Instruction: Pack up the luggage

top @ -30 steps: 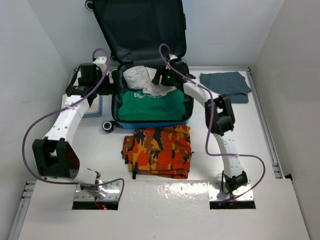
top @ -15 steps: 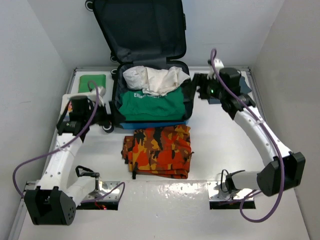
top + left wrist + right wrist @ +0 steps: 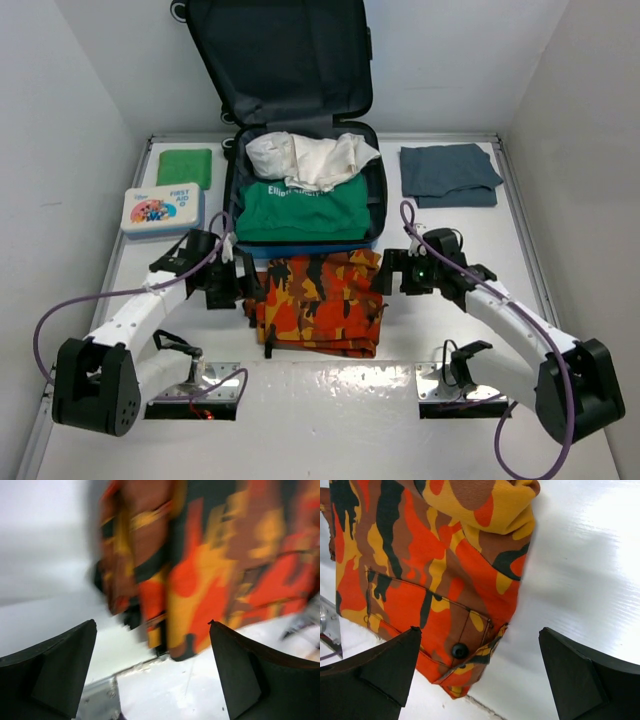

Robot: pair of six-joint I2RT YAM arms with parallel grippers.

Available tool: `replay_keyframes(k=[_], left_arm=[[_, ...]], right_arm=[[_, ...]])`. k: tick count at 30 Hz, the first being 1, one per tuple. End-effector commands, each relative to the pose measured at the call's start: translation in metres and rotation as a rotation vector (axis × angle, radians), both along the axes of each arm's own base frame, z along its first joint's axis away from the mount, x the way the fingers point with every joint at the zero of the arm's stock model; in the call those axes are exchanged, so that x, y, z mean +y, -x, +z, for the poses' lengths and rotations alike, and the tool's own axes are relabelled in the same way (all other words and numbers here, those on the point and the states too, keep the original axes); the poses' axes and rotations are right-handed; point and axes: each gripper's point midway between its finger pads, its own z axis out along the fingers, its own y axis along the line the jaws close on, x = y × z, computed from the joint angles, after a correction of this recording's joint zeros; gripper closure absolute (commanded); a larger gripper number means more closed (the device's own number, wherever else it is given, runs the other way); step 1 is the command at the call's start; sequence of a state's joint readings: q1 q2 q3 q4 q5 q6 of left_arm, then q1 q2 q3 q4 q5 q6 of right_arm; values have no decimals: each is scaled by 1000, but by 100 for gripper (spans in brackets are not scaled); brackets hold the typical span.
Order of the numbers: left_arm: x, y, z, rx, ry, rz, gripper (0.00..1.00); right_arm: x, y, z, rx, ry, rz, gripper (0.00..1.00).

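The orange garment's layered edge shows between my open fingers. I need to lower my left gripper toward the garment's middle, so it straddles that edge, before I close.
The luggage (image 3: 372,196) lies open at the back of the table, lid propped against the wall, with a green shirt (image 3: 300,212) and a white cloth (image 3: 310,158) inside. In front of it lies an orange camouflage garment (image 3: 318,300) (image 3: 220,565) (image 3: 425,570). My left gripper (image 3: 243,286) (image 3: 152,675) is open at the garment's left edge, nothing between its fingers. My right gripper (image 3: 385,276) (image 3: 480,675) is open at the garment's right edge, its jaws astride a buttoned pocket corner without touching it.
A white first-aid box (image 3: 163,210) and a folded green cloth (image 3: 185,165) sit at the back left. A folded grey-blue garment (image 3: 450,174) lies at the back right. Metal base plates (image 3: 196,388) mark the near edge. White walls close in both sides.
Both arms have swung back from the luggage to the near side, ending at either edge of the camouflage garment. The white cloth stayed in the luggage. Both grippers opened wider.
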State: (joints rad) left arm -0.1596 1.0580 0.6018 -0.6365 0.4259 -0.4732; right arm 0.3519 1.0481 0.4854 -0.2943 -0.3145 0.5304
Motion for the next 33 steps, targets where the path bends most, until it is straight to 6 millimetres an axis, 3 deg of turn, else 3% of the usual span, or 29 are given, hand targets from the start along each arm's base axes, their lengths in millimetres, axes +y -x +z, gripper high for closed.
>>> replay_keyframes(k=[1, 6, 11, 26, 29, 32, 33], left_arm=[[14, 1, -13, 43, -119, 136, 1], [11, -5, -23, 53, -176, 168, 1], [-1, -22, -35, 40, -143, 170, 1], [-22, -19, -62, 75, -143, 86, 2], [-22, -18, -64, 84, -147, 85, 11], [-25, -17, -65, 86, -139, 72, 31], [-25, -17, -65, 86, -139, 72, 43]], right_arm=[[4, -9, -5, -34, -13, -33, 0], [13, -11, -20, -24, -30, 11, 0], [24, -12, -34, 25, -46, 41, 0], [43, -16, -62, 77, 49, 54, 0], [55, -6, -63, 94, 57, 82, 0], [56, -2, -64, 107, 66, 63, 12], [57, -1, -63, 110, 62, 63, 16]])
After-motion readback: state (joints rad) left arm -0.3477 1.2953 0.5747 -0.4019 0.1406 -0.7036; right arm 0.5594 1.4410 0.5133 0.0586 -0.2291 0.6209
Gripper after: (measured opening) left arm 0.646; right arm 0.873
